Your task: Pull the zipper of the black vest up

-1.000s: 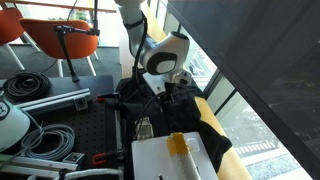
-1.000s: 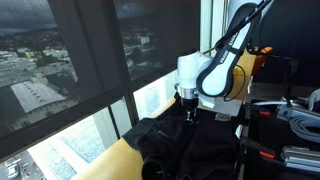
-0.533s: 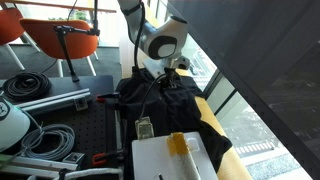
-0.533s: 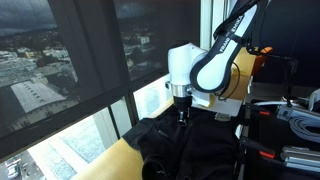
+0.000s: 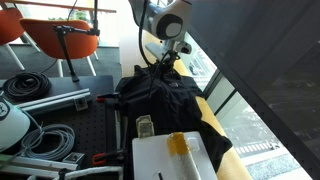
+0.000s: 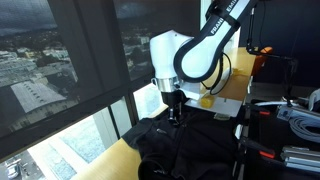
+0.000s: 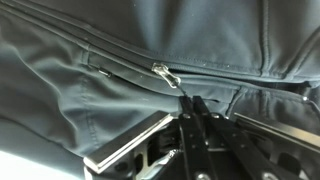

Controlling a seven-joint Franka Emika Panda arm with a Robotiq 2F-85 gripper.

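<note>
My gripper draws the pull along the zipper seam (image 7: pixel 245 77) toward the right in the wrist view and releases it next, since the seam runs on past the fingers.
The black vest (image 5: pixel 165 100) lies rumpled on a light wooden tabletop by the window; it shows in both exterior views (image 6: pixel 185 150) and fills the wrist view (image 7: pixel 200 40). My gripper (image 5: pixel 168 60) stands over the vest's far end and points straight down (image 6: pixel 174 115). In the wrist view its fingers (image 7: pixel 192 104) are pressed together, with the silver zipper pull (image 7: pixel 163 73) running from their tips along the zipper seam. The fabric tents up toward the fingertips. A smaller pocket zipper tab (image 7: pixel 103 70) lies to the left.
A white box (image 5: pixel 165 162) with an orange item (image 5: pixel 178 145) sits near the front. Coiled black cables (image 5: pixel 25 85) and an orange chair (image 5: pixel 60 42) are off to the side. The light wooden tabletop (image 6: pixel 105 160) runs along the window glass (image 6: pixel 90 60).
My gripper, still shut, has moved along the vest toward its far end and risen a little, drawing the fabric up with it.
</note>
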